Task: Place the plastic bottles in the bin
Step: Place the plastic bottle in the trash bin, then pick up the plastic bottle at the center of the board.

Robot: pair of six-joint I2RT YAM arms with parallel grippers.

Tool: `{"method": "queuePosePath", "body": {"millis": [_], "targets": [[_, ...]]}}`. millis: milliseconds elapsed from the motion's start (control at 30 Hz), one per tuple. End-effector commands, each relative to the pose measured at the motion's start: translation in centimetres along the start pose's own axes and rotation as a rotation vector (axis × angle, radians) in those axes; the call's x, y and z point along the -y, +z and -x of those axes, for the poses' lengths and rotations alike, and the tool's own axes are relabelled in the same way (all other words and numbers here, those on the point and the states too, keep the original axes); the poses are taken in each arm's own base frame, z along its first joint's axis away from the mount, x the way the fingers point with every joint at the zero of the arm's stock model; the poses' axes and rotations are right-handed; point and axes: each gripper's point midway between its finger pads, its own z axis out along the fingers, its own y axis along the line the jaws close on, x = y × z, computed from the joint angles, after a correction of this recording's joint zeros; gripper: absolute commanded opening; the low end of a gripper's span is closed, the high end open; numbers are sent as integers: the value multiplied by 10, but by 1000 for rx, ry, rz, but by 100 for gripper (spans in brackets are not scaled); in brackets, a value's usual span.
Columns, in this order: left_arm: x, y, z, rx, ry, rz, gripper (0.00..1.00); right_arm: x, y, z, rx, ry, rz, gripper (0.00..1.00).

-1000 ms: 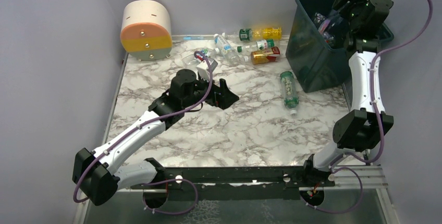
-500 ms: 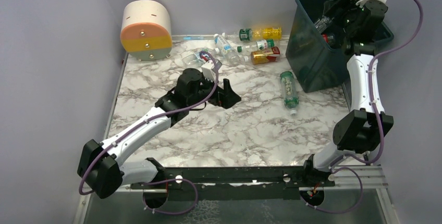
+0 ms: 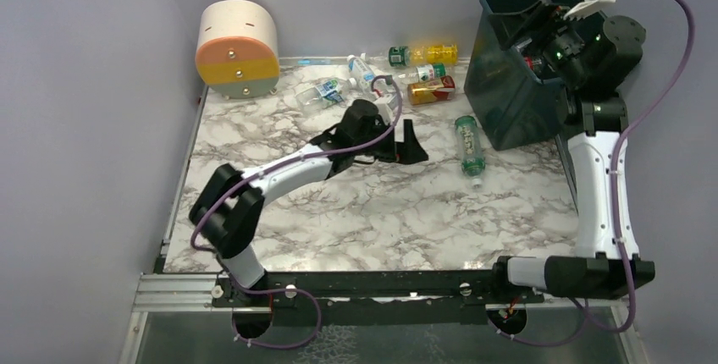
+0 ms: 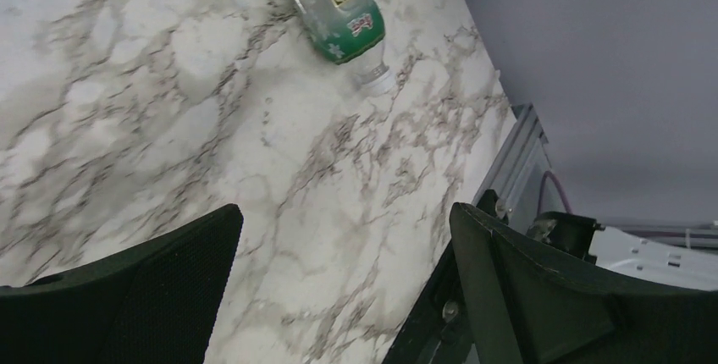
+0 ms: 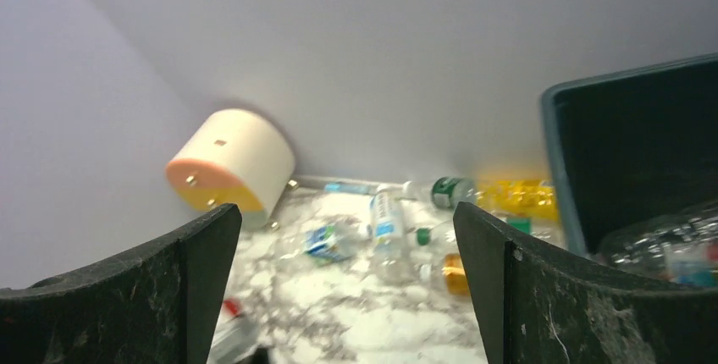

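Observation:
The green-labelled bottle is open on both sides, with bare marble there, at its part near the cap [image 3: 473, 166]. My left gripper will next move toward the bin [image 3: 508, 102], go down over the bottle and close across that part.
The dark teal bin [image 3: 508, 102] stands at the back right, and my right gripper [image 3: 532, 30] hovers open and empty over its rim. The right wrist view shows the bin [image 5: 560, 169] with clear bottles [image 5: 669, 245] inside, past that open gripper [image 5: 347, 212]. A green-labelled bottle [image 3: 468, 146] lies left of the bin. My left gripper [image 3: 412, 146] is open, just left of it and apart from it. The left wrist view has this bottle [image 4: 334, 4] ahead of the open gripper [image 4: 345, 212]. Several more bottles lie at the back: yellow [image 3: 428, 53], orange [image 3: 430, 90], blue-labelled [image 3: 364, 72], crushed [image 3: 320, 93].
A round cream, orange and yellow drum [image 3: 237, 49] lies at the back left corner. Grey walls close in the marble table [image 3: 381, 212] on the left, back and right. A black rail [image 3: 381, 284] runs along the near edge.
My right gripper has opened above the bin and no longer holds a bottle; it has swung back a little. The left arm has stretched to the right toward the green-labelled bottle.

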Motion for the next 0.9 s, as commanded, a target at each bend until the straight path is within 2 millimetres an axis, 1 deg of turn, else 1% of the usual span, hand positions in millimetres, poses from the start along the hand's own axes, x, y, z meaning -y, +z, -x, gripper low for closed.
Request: {"method": "queuePosePath", "body": {"millis": [0, 67, 133, 167, 267, 400, 500, 600, 733, 867], "targets": [[39, 55, -5, -50, -69, -110, 99, -36, -31, -35, -118, 19, 93, 100], [45, 83, -10, -67, -82, -109, 99, -40, -44, -50, -150, 33, 90, 100], [46, 111, -14, -91, -105, -90, 99, -38, -54, -62, -180, 31, 74, 100], [43, 124, -16, -102, -119, -67, 99, -35, -58, -66, -191, 25, 57, 100], [21, 161, -25, -112, -158, 54, 99, -33, -67, -74, -214, 11, 40, 100], [11, 191, -26, -101, -203, 138, 99, -33, -72, -81, -228, 12, 40, 100], [5, 211, -27, -110, -206, 180, 99, -31, -74, -86, -236, 17, 35, 100], [-2, 224, -29, -121, -209, 215, 99, -30, -74, -90, -237, 26, 36, 100], [-14, 233, -34, -124, -221, 250, 99, -27, -74, -99, -245, 43, 33, 100], [-30, 238, -46, -141, -227, 289, 99, -23, -75, -107, -254, 51, 27, 100]]}}
